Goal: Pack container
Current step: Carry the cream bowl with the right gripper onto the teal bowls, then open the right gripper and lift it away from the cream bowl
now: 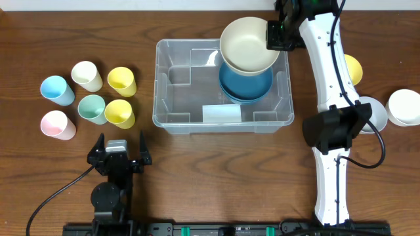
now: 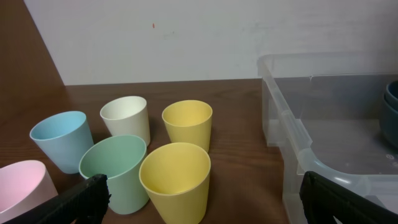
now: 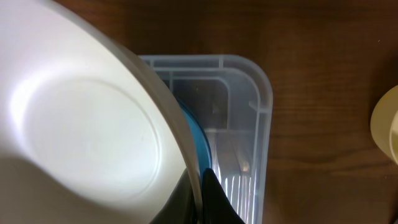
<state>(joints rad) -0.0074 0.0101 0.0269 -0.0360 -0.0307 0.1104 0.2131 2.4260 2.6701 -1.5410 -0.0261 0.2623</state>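
I will next lower the cream bowl [image 1: 248,44] onto the stacked blue bowls with my right gripper and let go of the cream bowl's rim, because the cream bowl still hangs above the blue bowls' opening.
The clear plastic container [image 1: 172,85] sits mid-table, with blue bowls [image 1: 246,86] stacked in its right half. My right gripper [image 1: 273,34] is shut on the rim of a cream bowl [image 1: 248,44] and holds it above the blue bowls. In the right wrist view the cream bowl [image 3: 87,124] fills the left side, my fingers [image 3: 200,194] pinch its rim, a blue bowl [image 3: 198,138] edge and the container [image 3: 249,93] lie below. My left gripper [image 1: 121,149] is open and empty near the front edge, left of the container [image 2: 298,143].
Several pastel cups [image 1: 88,98] stand left of the container; the left wrist view shows them close ahead, with a yellow cup [image 2: 175,180] nearest. A yellow bowl [image 1: 353,69] and two white bowls [image 1: 403,106] lie at the right, partly behind the right arm.
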